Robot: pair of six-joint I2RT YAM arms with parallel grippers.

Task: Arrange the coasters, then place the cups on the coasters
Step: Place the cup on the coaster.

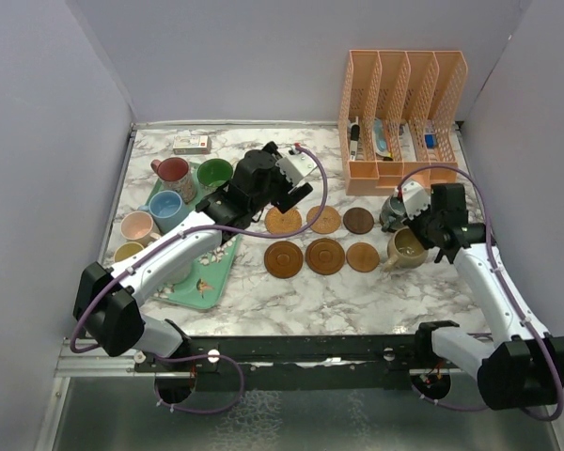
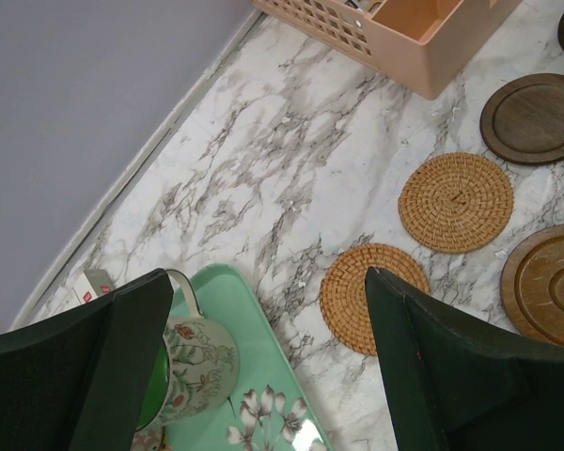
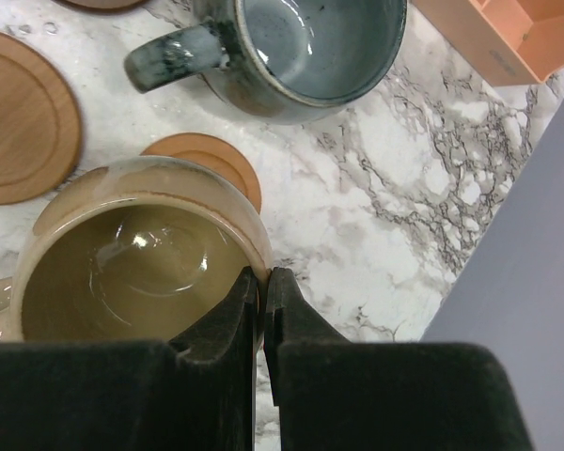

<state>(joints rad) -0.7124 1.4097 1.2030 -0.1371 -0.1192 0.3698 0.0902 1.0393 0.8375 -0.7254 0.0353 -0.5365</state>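
Note:
My right gripper sets the tan cup down and slightly outward onto the small coaster beneath it next, then releases it, since the coaster's far edge peeks past the cup's rim.
Six round coasters lie in two rows mid-table, among them a woven one and a ringed wooden one. My left gripper hangs open above the woven coaster and the tray's corner, holding nothing. The green cup stands on the mint tray beside its left finger. Red, blue, pink and yellow cups stay at the left. My right gripper is shut on the rim of the tan cup, just right of a small coaster. The dark grey-teal cup stands behind.
A peach slotted organizer with pens fills the back right corner. A small box lies at the back left near the wall. Grey walls enclose the marble table on three sides.

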